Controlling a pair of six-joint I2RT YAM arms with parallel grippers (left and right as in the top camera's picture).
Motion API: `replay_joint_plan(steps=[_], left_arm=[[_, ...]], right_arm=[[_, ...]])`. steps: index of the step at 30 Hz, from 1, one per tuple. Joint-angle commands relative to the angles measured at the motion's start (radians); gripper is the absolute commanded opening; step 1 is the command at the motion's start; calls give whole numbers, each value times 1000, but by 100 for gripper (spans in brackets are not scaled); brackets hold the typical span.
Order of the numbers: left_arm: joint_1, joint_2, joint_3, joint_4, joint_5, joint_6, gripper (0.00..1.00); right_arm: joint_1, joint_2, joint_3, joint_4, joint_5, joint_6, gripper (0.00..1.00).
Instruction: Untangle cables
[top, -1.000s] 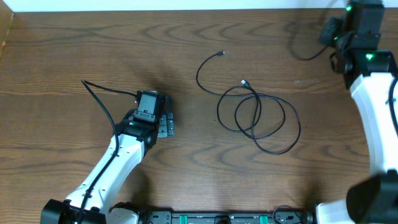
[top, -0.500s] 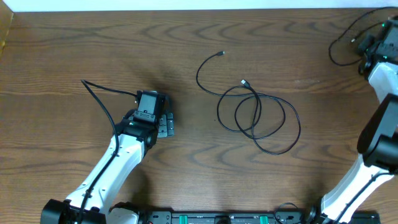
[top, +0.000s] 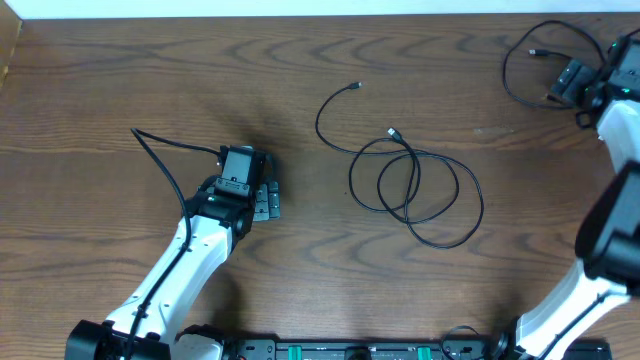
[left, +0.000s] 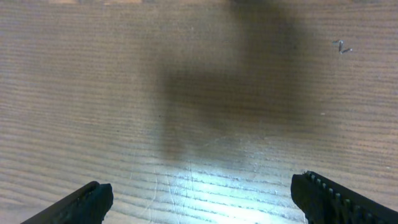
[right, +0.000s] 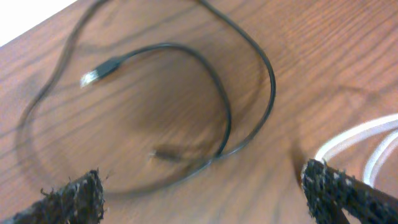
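My right gripper is at the table's corner and should swing back, to the left in the overhead view, then down to reach the middle black cable's loops.
One black cable (top: 406, 212) lies in loose overlapping loops at the middle of the table, its two plugs toward the far side. A second black cable (top: 506, 65) curls in the far right corner; in the right wrist view it (right: 227, 118) lies on the wood just ahead of my right gripper (right: 202, 186), which is open with nothing between its fingers. A white cable (right: 367, 140) shows beside the right finger. My right gripper (top: 570, 80) hovers by that corner loop. My left gripper (top: 264, 200) is open over bare wood (left: 202, 193), well left of the middle cable.
The left arm's own thicker black lead (top: 160, 160) trails across the table to the left. The table's far edge (top: 300, 16) runs close behind the corner cable, with a white surface beyond it.
My right gripper has swung along the far right corner and opened, letting the black cable drop into a loop there. The left arm and middle cable have not moved.
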Motion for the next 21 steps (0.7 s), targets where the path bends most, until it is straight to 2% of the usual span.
replay_joint_plan(steps=[1, 5, 8, 10, 13, 17, 21], left_arm=[[3, 3, 5, -3, -16, 9, 97], [3, 3, 5, -3, -16, 9, 97], [3, 3, 5, -3, -16, 9, 96], [3, 3, 5, -3, -16, 9, 96], [3, 3, 5, -3, -16, 9, 96], [3, 3, 5, -3, -16, 9, 96], [3, 3, 5, -3, -16, 9, 96]], right_arm=[[26, -181, 19, -162, -162, 13, 99], [62, -250, 19, -419, -443, 13, 99], [127, -251, 17, -611, -501, 13, 99], [194, -249, 2, -726, -457, 18, 99], [320, -249, -23, -832, -294, 126, 99], [518, -249, -67, -886, -100, 357, 99], [626, -249, -129, -877, -55, 550, 99]])
